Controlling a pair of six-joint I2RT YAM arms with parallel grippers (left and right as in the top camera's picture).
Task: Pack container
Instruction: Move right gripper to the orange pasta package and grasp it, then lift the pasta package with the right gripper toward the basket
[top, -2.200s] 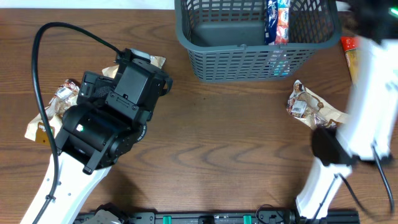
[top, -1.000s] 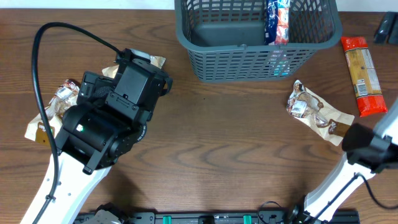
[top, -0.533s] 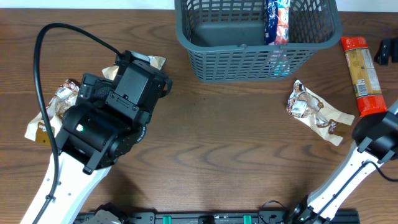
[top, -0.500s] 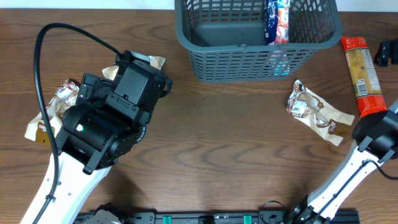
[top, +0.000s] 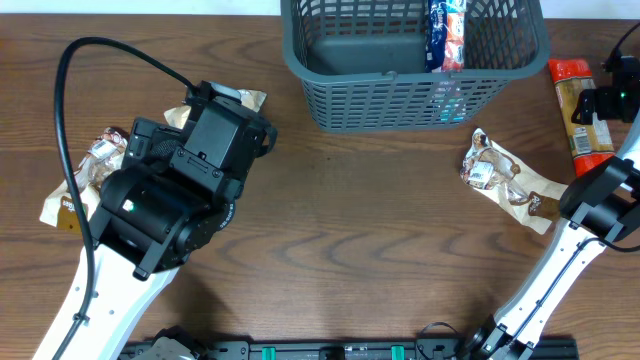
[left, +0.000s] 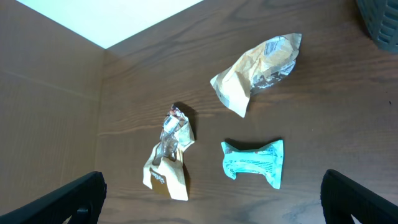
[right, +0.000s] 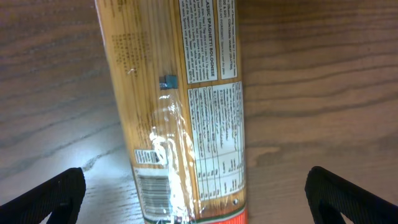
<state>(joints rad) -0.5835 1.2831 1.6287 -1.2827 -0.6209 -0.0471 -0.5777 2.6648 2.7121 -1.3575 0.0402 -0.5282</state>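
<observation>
The right gripper moves down over the pack's middle (top: 581, 127) (right: 175, 102) next and closes across its width, as the long spaghetti pack already lies between its open fingers.
The container (top: 400, 75), a dark grey slotted basket, stands at the table's back middle with a blue and red packet (top: 447, 30) upright inside it. A long spaghetti pack (top: 577, 120) lies right of the container; it fills the right wrist view (right: 180, 106). My right gripper (right: 196, 205) is open just above the spaghetti pack, one finger on each side, and shows in the overhead view (top: 605, 102). My left gripper (left: 214, 211) is open and empty above a beige packet (left: 264, 65), a crumpled brown packet (left: 168, 155) and a teal packet (left: 255, 163).
A brown snack packet (top: 505, 172) lies in front of the container's right corner. My left arm (top: 180, 190) covers much of the left side, with packets showing at its edges (top: 100, 150). The container's corner shows in the left wrist view (left: 379, 18).
My right arm has swung from beside the container out to the right and now sits over the spaghetti pack. The left arm and the packets have not moved.
</observation>
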